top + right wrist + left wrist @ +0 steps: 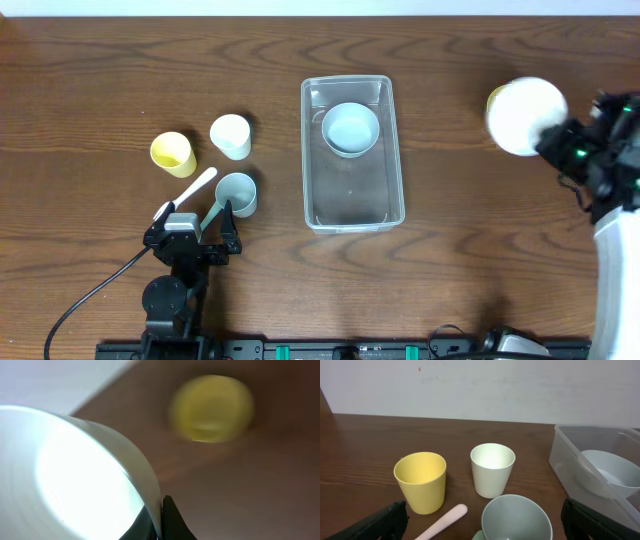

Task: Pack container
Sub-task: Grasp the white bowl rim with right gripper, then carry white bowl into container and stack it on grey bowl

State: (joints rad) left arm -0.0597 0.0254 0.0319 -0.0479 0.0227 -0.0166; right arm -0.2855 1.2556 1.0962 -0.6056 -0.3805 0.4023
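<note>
The white bowl [526,115] will go across to the container's far end next, carried by my right gripper. My gripper will then bring it down into the pale blue bowl [350,129], which is empty.
The clear container [352,212] stands mid-table with a pale blue bowl [350,129] in its far end; its corner and the bowl show in the left wrist view [572,455]. My right gripper [548,140] is shut on the rim of a white bowl [526,115], held above the table at the right; the rim sits between its fingers in the right wrist view [161,510]. A yellow bowl [212,407] lies below it, mostly hidden overhead [492,100]. My left gripper [200,235] is open, just short of a grey-green cup [237,193].
Left of the container stand a yellow cup [172,153] and a white cup [230,136], with a pale pink spoon [190,190] lying beside the grey-green cup. They show in the left wrist view: yellow cup [421,481], white cup [492,469], spoon [445,520].
</note>
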